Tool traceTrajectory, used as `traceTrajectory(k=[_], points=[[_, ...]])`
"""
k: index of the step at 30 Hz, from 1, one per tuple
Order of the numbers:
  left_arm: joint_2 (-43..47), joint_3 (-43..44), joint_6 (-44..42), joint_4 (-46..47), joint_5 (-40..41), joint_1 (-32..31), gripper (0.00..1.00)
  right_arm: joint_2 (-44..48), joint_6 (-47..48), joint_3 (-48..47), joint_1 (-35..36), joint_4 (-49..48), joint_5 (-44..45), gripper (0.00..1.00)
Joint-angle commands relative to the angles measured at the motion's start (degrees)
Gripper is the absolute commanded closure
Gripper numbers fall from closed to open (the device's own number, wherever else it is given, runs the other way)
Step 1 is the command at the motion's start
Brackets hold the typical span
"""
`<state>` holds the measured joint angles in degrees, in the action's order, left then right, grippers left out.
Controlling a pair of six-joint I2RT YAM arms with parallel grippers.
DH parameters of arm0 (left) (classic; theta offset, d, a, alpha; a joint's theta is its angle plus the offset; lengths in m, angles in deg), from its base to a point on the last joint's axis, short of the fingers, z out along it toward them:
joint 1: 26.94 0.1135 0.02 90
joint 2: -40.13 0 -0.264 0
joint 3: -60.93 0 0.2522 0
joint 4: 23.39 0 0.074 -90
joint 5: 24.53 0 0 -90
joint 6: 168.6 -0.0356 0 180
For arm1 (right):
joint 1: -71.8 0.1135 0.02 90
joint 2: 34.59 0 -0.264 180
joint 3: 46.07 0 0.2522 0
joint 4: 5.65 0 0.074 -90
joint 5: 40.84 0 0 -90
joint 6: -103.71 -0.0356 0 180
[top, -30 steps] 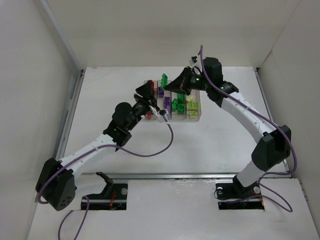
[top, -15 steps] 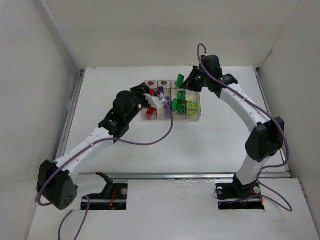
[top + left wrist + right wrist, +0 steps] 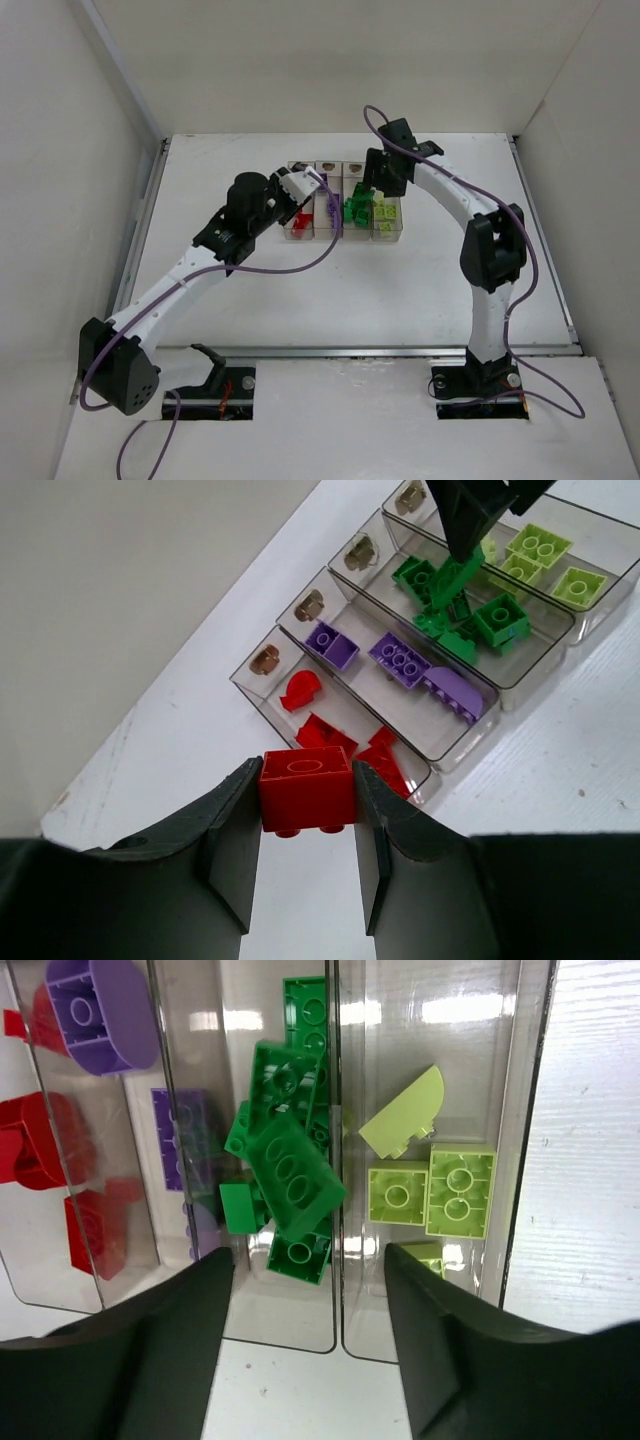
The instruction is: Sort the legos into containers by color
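Note:
Next I will move my left gripper down over the near end of their bin (image 3: 335,715), tipping its fingers downward, since the red legos share the colour of my held brick (image 3: 307,789).
My left gripper (image 3: 307,776) is shut on a red brick (image 3: 307,795), held above the table just beside the left side of the red bin. The four joined clear bins hold red legos (image 3: 325,735), purple legos (image 3: 400,660), dark green legos (image 3: 495,620) and yellow-green legos (image 3: 540,548), one colour to a bin. My right gripper (image 3: 310,1258) hangs open over the green bin, with nothing between its fingers. A dark green brick (image 3: 290,1175) lies tilted on top of the green pile below it. From above, the right gripper (image 3: 373,190) stands over the bins (image 3: 388,236).
Tan notches (image 3: 327,167) mark the far ends of the bins. White walls enclose the table on the left, back and right. The left arm (image 3: 200,262) reaches in diagonally from the near left. The right arm (image 3: 480,240) arches in from the right.
My right gripper swung over the green bin and opened, letting go of the dark green brick. My left gripper carried the red brick closer to the red bin.

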<state>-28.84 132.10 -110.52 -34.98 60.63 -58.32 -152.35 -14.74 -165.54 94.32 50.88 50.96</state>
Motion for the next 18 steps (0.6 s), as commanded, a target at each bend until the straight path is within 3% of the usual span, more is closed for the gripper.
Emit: traceTrajectory(k=[1,4,11,16,18], points=[[0.2,1.0,5.2,0.2,-1.8,0.4,1.00,1.9,2.2,-3.7,0.2,0.8,1.4,0.31],[-0.4,1.0,7.0,1.0,-4.0,1.0,1.00,2.4,2.7,-5.2,0.2,2.1,1.4,0.27],[-10.6,2.1,17.3,3.8,-7.6,4.6,1.00,8.8,3.2,-3.5,0.2,0.6,1.4,0.25],[-15.1,-1.2,19.4,15.6,-6.1,7.7,1.00,12.6,3.8,-0.6,0.2,0.0,3.3,0.25],[-17.2,-1.2,18.0,16.3,-6.7,8.3,0.91,13.4,4.5,0.0,0.2,0.0,3.9,0.25]])
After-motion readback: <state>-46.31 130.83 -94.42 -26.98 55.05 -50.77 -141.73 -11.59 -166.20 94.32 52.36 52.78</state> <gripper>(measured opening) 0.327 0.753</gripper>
